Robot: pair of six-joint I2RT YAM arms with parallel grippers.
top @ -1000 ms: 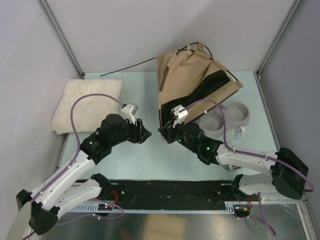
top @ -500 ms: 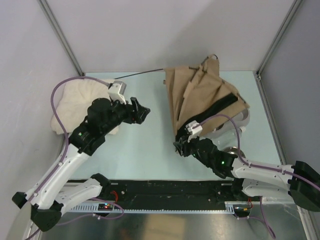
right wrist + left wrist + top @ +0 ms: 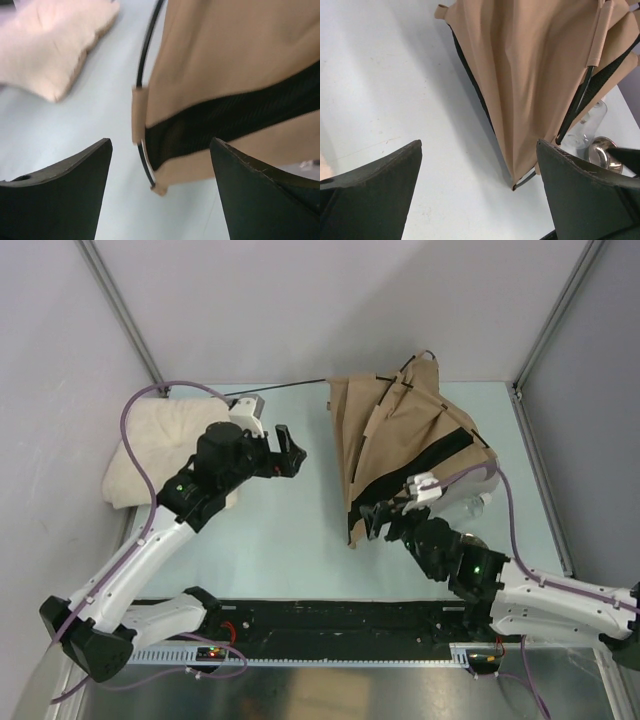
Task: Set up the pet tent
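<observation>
I should first move my right gripper outward along the dark pole, then close around its fabric sleeve beyond the tent's near corner.
The pet tent (image 3: 400, 435) is a slumped heap of tan fabric with black trim at the back right of the table. One thin dark pole (image 3: 290, 386) pokes out to its left. My left gripper (image 3: 290, 452) hovers open left of the tent, holding nothing. In the left wrist view the tent (image 3: 530, 75) and its near corner lie between and beyond the fingers of the left gripper (image 3: 480, 150). My right gripper (image 3: 383, 518) stands open at the tent's near edge. Its wrist view shows the black trim (image 3: 235, 120) and a pole end (image 3: 147, 170) ahead of the empty right gripper (image 3: 160, 145).
A fluffy cream cushion (image 3: 165, 445) lies at the back left, under the left arm; it also shows in the right wrist view (image 3: 55, 40). A clear bottle (image 3: 585, 127) and a metal bowl (image 3: 600, 150) sit right of the tent. Frame posts stand at the back corners.
Both grippers have opened. The right one let go of the tent's near corner and drew back toward the near right. The left one moved farther back. The tent shifted right.
</observation>
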